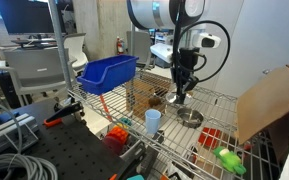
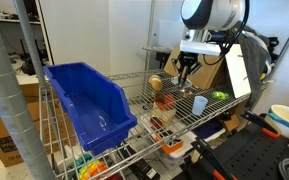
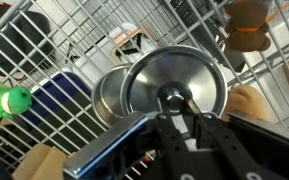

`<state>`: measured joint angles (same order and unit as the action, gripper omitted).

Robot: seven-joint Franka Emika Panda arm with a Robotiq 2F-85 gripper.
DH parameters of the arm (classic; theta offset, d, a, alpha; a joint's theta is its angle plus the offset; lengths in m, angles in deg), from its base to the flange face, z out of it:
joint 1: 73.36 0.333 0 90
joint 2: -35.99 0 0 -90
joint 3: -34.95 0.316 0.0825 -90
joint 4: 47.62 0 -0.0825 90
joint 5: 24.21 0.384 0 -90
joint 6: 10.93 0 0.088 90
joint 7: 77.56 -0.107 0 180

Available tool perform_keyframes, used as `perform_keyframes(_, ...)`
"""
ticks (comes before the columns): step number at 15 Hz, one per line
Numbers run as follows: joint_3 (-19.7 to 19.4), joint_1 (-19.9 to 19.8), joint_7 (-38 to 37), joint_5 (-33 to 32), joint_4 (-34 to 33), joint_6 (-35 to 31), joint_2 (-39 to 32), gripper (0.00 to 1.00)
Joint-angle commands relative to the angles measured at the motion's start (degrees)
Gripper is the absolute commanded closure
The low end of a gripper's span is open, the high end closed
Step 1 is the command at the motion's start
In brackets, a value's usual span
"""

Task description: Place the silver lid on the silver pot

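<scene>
My gripper should next move over the silver pot (image 1: 190,118) (image 3: 106,95) and down to let go of the knob, because the pot is below and to the left in the wrist view.
My gripper (image 3: 176,112) is shut on the knob of the silver lid (image 3: 174,68), a shiny round disc that fills the middle of the wrist view. The silver pot (image 3: 106,95) lies just behind the lid and is partly hidden by it. In an exterior view the gripper (image 1: 181,92) hangs above the wire shelf, up and to the left of the pot (image 1: 190,118). In an exterior view the gripper (image 2: 181,78) is over the shelf; the lid is plain to see there.
A light-blue cup (image 1: 153,120) stands on the wire shelf (image 1: 224,100) near the pot, also shown in an exterior view (image 2: 199,104). A blue bin (image 1: 109,72) sits at one end. A green toy (image 3: 4,100) and a cardboard box (image 1: 269,100) are nearby.
</scene>
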<state>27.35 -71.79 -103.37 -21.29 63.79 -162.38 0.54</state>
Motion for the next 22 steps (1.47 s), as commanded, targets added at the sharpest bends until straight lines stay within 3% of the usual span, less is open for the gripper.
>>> perform_keyframes(1, -0.8, -0.6, -0.2, 1.8, -4.1, 1.5, -3.1, 0.95)
perform_keyframes(16, -3.0, -1.2, -2.5, 2.7, -10.2, 4.3, -10.1, 0.94)
perform_keyframes(17, -2.7, -1.5, -2.2, 3.0, -10.2, 4.8, -9.8, 0.55)
perform_keyframes(19, -2.0, -2.0, -1.5, 3.7, -9.4, 5.5, -8.8, 0.49)
perform_keyframes(22, -1.0, -2.5, -0.2, 4.9, -7.1, 4.8, -6.2, 0.26)
